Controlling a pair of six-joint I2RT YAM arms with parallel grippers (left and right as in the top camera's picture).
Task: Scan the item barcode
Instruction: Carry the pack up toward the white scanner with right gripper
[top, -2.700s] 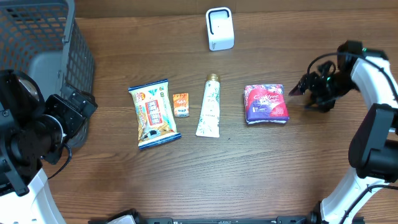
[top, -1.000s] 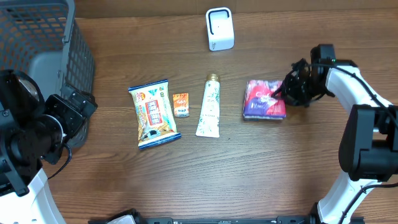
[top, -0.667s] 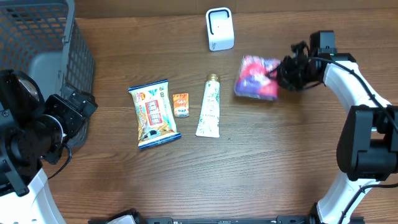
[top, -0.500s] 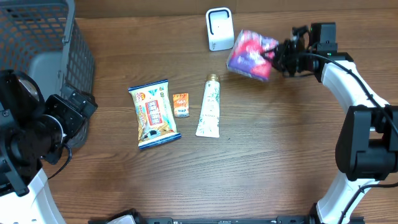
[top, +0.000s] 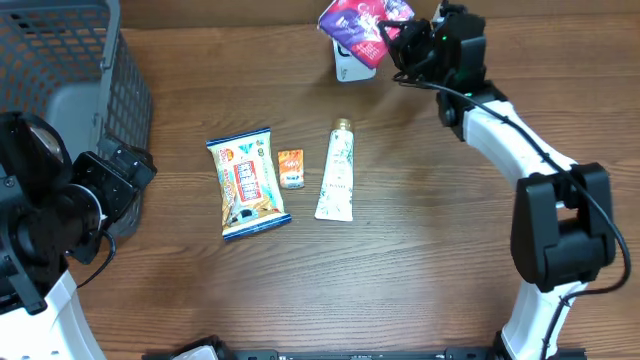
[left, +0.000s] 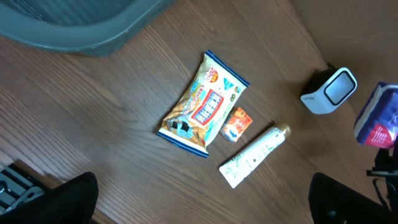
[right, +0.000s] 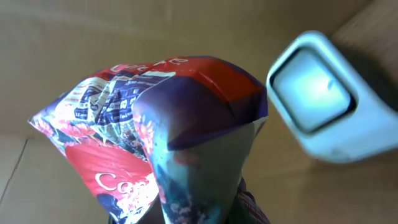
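Observation:
My right gripper swings from the scanner (top: 352, 66) over the tabletop toward the right (top: 626, 147) in the overhead view next and down to release the packet, because that tabletop is bare.
The item, a red and purple soft packet (top: 355, 18), hangs in the air at the table's far edge, pinched at one end by my right gripper (top: 400, 35), which is shut on it. It overlaps the top of the white barcode scanner (top: 352, 66). In the right wrist view the packet (right: 168, 143) fills the frame, with the scanner's window (right: 320, 99) just to its right. The left wrist view catches the packet (left: 379, 115) beside the scanner (left: 329, 92). My left gripper (left: 205, 205) stays wide open with nothing in it, over the table's left side.
A snack bag (top: 247, 182), a small orange sachet (top: 291, 167) and a white tube (top: 338, 172) lie in a row mid-table. A grey mesh basket (top: 60, 80) stands at the far left, close to my left arm.
My right gripper closed on the packet, lifted it off the table and carried it up and left to the scanner. The left arm has not moved.

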